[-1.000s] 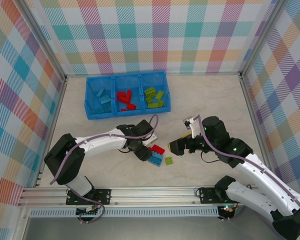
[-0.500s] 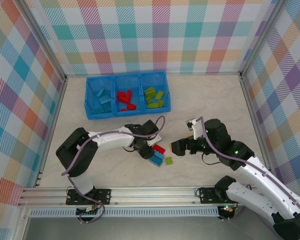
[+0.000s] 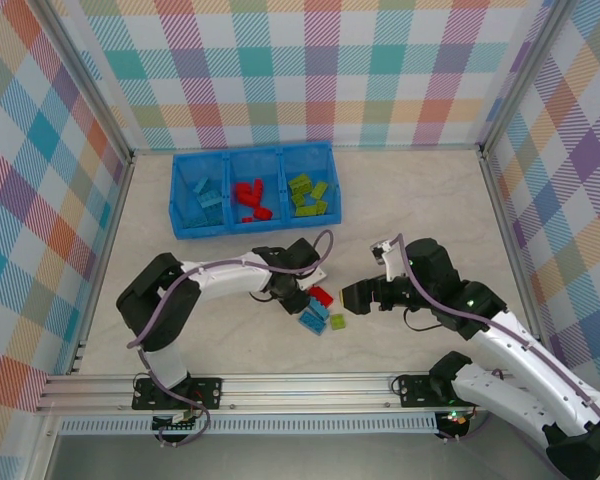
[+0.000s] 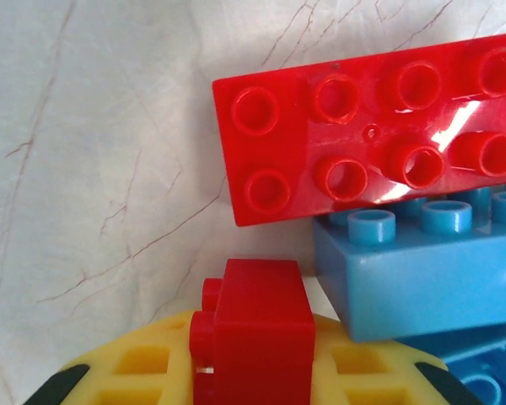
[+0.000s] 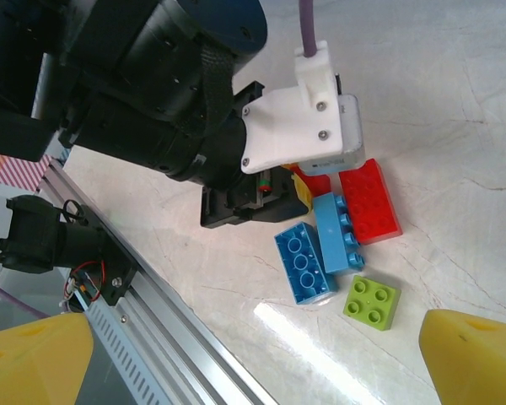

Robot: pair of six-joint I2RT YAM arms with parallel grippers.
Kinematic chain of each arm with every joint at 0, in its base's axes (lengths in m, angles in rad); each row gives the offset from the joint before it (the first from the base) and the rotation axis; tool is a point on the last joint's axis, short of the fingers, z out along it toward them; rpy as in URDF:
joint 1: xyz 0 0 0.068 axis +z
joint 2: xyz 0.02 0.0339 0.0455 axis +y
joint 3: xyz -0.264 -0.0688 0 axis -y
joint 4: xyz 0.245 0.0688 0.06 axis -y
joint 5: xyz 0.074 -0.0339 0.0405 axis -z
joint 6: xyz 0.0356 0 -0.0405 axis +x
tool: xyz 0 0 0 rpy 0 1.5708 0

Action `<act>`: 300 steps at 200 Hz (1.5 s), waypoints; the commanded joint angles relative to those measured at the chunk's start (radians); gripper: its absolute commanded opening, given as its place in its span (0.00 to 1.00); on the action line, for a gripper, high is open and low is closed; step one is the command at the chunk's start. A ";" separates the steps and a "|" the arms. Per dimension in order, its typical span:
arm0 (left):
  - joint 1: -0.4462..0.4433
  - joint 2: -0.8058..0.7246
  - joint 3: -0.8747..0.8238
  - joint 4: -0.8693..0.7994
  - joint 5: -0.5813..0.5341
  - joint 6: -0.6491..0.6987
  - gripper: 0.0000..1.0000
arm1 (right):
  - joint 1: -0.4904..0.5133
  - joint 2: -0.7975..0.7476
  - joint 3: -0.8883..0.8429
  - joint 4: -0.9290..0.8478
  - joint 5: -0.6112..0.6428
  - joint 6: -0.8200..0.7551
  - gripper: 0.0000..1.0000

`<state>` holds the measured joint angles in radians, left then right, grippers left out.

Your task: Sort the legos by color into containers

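My left gripper will lift the small red lego, carry it outward over the matching red legos in the middle container and let it go there.
My left gripper (image 4: 253, 375) is shut on a small red lego (image 4: 257, 333), held between its yellow pads (image 4: 152, 371), low over the table at the loose pile (image 3: 305, 292). Just beyond lie a flat red lego (image 4: 371, 160) and a light blue lego (image 4: 422, 270). The right wrist view shows the red one (image 5: 369, 201), two blue ones (image 5: 337, 232) (image 5: 304, 263) and a lime green lego (image 5: 371, 302). My right gripper (image 3: 355, 293) hangs open just right of the pile, nothing between its fingertips (image 5: 481, 354). The blue tray (image 3: 255, 229) holds blue (image 3: 206, 197), red (image 3: 250, 198) and green (image 3: 308, 194) legos in separate containers.
Checked walls stand on three sides of the table. An aluminium rail (image 3: 280, 385) runs along the near edge, also low in the right wrist view (image 5: 177, 321). Bare marbled tabletop lies between the pile and the tray and to the far right (image 3: 420, 200).
My left gripper slid a little right into the pile and closed on the small red lego. The right gripper stayed open and hardly moved.
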<state>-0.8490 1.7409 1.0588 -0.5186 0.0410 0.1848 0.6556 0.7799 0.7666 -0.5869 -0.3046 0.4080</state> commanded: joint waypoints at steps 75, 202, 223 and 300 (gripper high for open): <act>0.401 0.006 0.354 -0.003 -0.155 -0.190 0.16 | -0.001 -0.017 0.020 -0.006 -0.028 0.034 1.00; 0.511 0.074 0.592 0.024 -0.092 -0.199 0.49 | -0.001 -0.015 0.036 -0.117 0.061 0.078 1.00; 0.450 -0.104 0.446 0.036 -0.067 -0.255 0.48 | -0.001 0.009 0.028 -0.081 0.064 0.074 1.00; -0.146 -0.610 -0.124 0.014 -0.270 -0.570 0.48 | -0.001 0.022 -0.044 0.014 0.086 0.042 1.00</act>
<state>-0.8509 1.1706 1.0473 -0.4442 -0.1051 -0.2249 0.6556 0.8043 0.7433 -0.6167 -0.2348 0.4706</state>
